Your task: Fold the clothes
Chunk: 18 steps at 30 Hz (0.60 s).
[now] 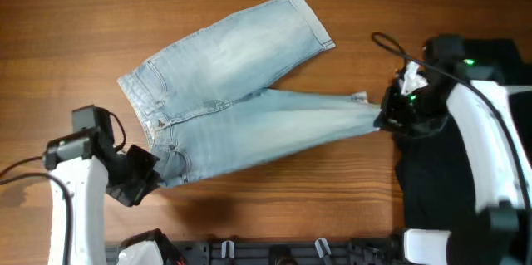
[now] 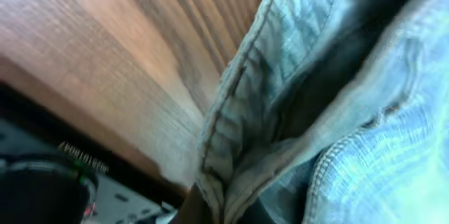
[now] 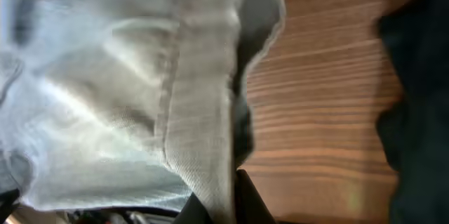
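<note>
My right gripper carries the hem outward next and releases it over the other leg's cuff [image 1: 312, 22]. That cuff lies outward of my gripper, with the legs spread apart.
The light blue denim shorts [image 1: 241, 90] lie spread on the wooden table, waistband at the left, one cuffed leg pointing to the upper right, the other stretched right. My left gripper [image 1: 148, 175] is shut on the waistband's lower corner; the left wrist view shows the waistband seam [image 2: 231, 147] pinched at the jaws. My right gripper [image 1: 384, 115] is shut on the hem of the stretched leg; the right wrist view shows the pale hem fabric [image 3: 203, 147] held between the fingers.
A black garment [image 1: 453, 174] lies under the right arm at the right edge, also dark in the right wrist view [image 3: 421, 97]. A black rail [image 1: 291, 252] runs along the front edge. Bare wood [image 1: 66, 24] surrounds the shorts.
</note>
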### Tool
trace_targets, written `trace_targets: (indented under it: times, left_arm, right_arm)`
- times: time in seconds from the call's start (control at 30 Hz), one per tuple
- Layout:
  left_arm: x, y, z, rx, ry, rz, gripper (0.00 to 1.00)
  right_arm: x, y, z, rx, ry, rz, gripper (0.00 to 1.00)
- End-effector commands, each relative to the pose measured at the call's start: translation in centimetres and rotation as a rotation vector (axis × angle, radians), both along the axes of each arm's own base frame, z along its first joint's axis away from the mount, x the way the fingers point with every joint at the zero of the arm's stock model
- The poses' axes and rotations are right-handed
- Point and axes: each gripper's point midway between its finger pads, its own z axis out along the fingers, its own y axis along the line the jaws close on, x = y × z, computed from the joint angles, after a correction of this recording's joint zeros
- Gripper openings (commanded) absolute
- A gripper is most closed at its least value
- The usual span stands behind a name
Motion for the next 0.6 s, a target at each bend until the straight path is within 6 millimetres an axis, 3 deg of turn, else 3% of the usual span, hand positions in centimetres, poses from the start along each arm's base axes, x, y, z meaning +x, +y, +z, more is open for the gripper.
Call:
trace_targets:
  times: [0.0, 0.1, 0.17, 0.27, 0.33, 0.37, 0.57]
  left_arm:
    - [0.2, 1.1, 4.0, 0.087, -0.105, -0.018, 0.04]
    - [-0.9, 1.1, 5.8, 0.122, -0.138, -0.043, 0.04]
    - [-1.9, 2.1, 6.5, 0.201, -0.137, -0.040, 0.04]
    - [-0.4, 2.7, 6.7, 0.222, -0.193, -0.027, 0.04]
    - [1.6, 3.4, 6.9, 0.249, -0.257, -0.019, 0.04]
    - [3.3, 3.9, 7.1, 0.266, -0.310, -0.015, 0.04]
    - [9.0, 5.8, 7.4, 0.317, -0.459, -0.005, 0.04]
  right_arm:
    - [1.2, -1.6, 6.5, -0.098, -0.219, -0.012, 0.04]
    - [2.7, -1.5, 10.8, -0.083, -0.353, -0.069, 0.04]
    - [5.9, -0.6, 13.8, -0.007, -0.504, -0.113, 0.04]
    - [9.1, 0.2, 14.4, 0.061, -0.576, -0.129, 0.04]
    - [11.6, 0.8, 13.9, 0.084, -0.601, -0.138, 0.04]
    - [13.0, 1.4, 13.0, 0.102, -0.596, -0.131, 0.04]
    - [20.0, 5.3, 7.6, 0.178, -0.613, -0.047, 0.04]
